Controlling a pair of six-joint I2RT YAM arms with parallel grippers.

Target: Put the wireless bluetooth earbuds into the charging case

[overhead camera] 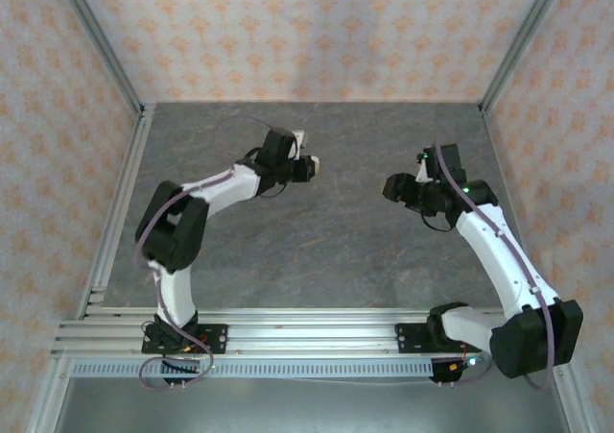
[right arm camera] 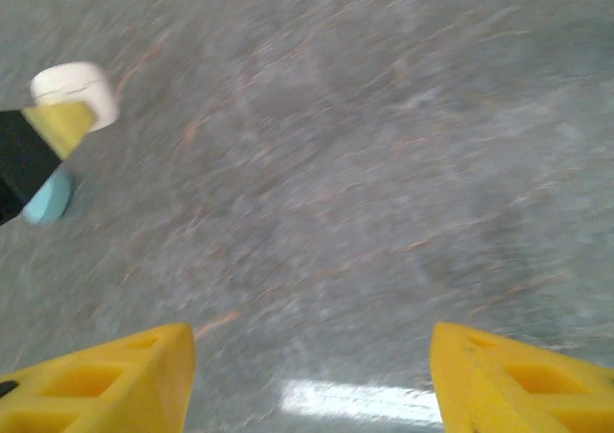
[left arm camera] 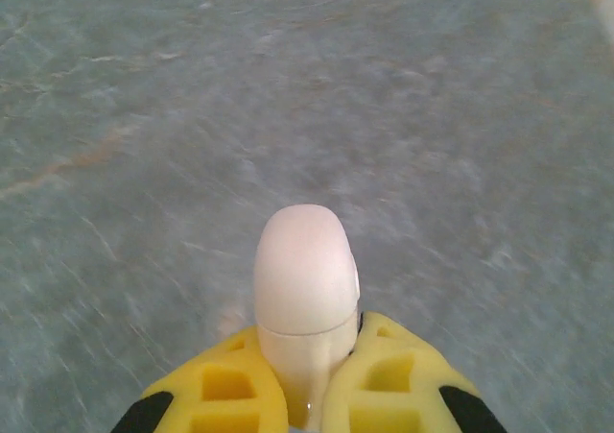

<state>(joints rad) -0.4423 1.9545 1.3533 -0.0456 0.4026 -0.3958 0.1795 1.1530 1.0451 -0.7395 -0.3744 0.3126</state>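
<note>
I will move the charging case (overhead camera: 318, 167) (left arm camera: 303, 265) well outward and down to the grey tabletop with my left gripper next and release it there, because it is shut and hangs above the table.
My left gripper (left arm camera: 312, 335) is shut on a white pebble-shaped charging case (left arm camera: 303, 265), whose lid is down with only a thin seam showing. From above, that gripper (overhead camera: 309, 167) hovers over the back middle of the table with the case (overhead camera: 318, 167) poking out of it. My right gripper (right arm camera: 312, 342) is open, fingers far apart with bare table between them, and it sits right of centre (overhead camera: 389, 185) facing the left one. The right wrist view catches the white case (right arm camera: 75, 87) and a pale teal rounded piece (right arm camera: 48, 198) below it. The earbuds are out of view.
The grey stone-patterned tabletop (overhead camera: 336, 241) is walled by patterned panels, with aluminium posts at the back corners (overhead camera: 142, 107). A metal rail (overhead camera: 307, 332) carrying both arm bases runs along the near edge.
</note>
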